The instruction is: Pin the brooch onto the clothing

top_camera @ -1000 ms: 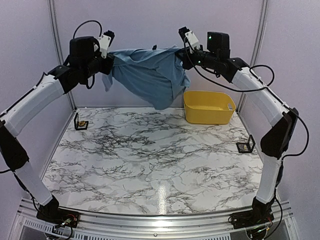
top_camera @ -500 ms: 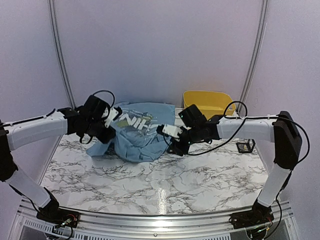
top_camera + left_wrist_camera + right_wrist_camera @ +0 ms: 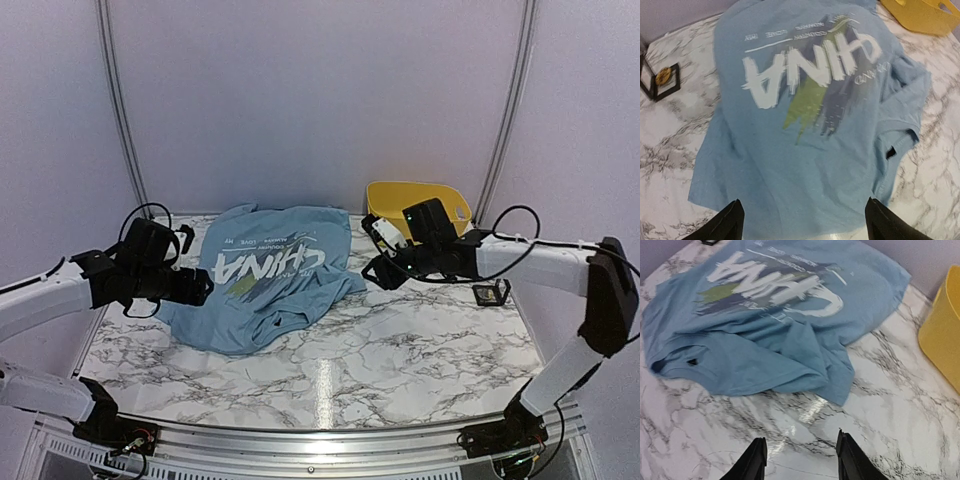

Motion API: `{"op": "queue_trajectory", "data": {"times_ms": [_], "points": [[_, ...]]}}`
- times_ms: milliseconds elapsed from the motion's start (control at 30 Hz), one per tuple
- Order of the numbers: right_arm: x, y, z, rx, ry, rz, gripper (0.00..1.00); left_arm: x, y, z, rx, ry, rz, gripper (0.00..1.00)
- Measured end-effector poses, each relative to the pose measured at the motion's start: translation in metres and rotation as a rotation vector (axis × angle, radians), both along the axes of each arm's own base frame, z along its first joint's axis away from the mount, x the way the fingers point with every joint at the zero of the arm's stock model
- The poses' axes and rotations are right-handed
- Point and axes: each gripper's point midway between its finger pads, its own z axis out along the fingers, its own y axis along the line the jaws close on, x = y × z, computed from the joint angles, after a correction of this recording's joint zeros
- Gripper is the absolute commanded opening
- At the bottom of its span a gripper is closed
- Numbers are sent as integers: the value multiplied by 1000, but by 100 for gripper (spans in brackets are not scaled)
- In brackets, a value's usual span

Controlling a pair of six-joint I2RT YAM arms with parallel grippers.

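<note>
The shirt's left-hand sleeve lies nearly flat on the table. My left gripper will move down and to the left in the top view onto that sleeve.
The clothing (image 3: 268,280), a light blue T-shirt with white "CHINA" lettering, lies crumpled and print-up on the marble table (image 3: 400,340). It fills the left wrist view (image 3: 805,125) and the top of the right wrist view (image 3: 780,315). My left gripper (image 3: 200,287) is open at the shirt's left edge, its jaws wide above the cloth (image 3: 802,212) and holding nothing. My right gripper (image 3: 375,270) is open just right of the shirt, over bare marble (image 3: 800,440). A small gold piece, likely the brooch (image 3: 662,76), sits in a black frame stand to the shirt's left.
A yellow bin (image 3: 415,200) stands at the back right, close behind my right gripper. A second small black frame stand (image 3: 490,293) sits by the right edge. Purple walls close in the back and sides.
Both grippers held the shirt up in the air, came down and let go. The shirt now lies on the table and both arms have drawn back from it.
</note>
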Motion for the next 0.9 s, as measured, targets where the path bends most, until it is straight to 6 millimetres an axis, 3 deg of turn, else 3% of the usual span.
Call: {"op": "queue_trajectory", "data": {"times_ms": [100, 233, 333, 467, 533, 600, 633, 700, 800, 833, 900], "points": [[43, -14, -36, -27, 82, -170, 42, 11, 34, -21, -35, 4, 216, 91], [76, -5, -83, -84, 159, -245, 42, 14, 62, -65, -60, 76, 432, 96], [91, 2, -103, -105, 180, -261, 44, 13, 81, -95, -61, 138, 561, 98], [104, 8, -118, -125, 187, -270, 45, 15, 98, -122, -62, 192, 671, 97], [108, 8, -126, -141, 188, -280, 40, 16, 102, -131, -63, 207, 702, 95], [107, 6, -136, -160, 201, -283, 27, 19, 104, -135, -62, 202, 716, 91], [106, 5, -140, -166, 207, -283, 20, 22, 103, -135, -70, 194, 718, 84], [105, 7, -141, -154, 214, -275, 3, 28, 101, -135, -87, 177, 720, 59], [101, 8, -140, -144, 218, -260, 0, 33, 95, -135, -122, 172, 707, 6], [98, 6, -140, -144, 221, -259, 0, 33, 92, -136, -132, 176, 693, 0], [89, 1, -138, -153, 235, -258, 0, 30, 88, -138, -149, 189, 673, 0]]}}
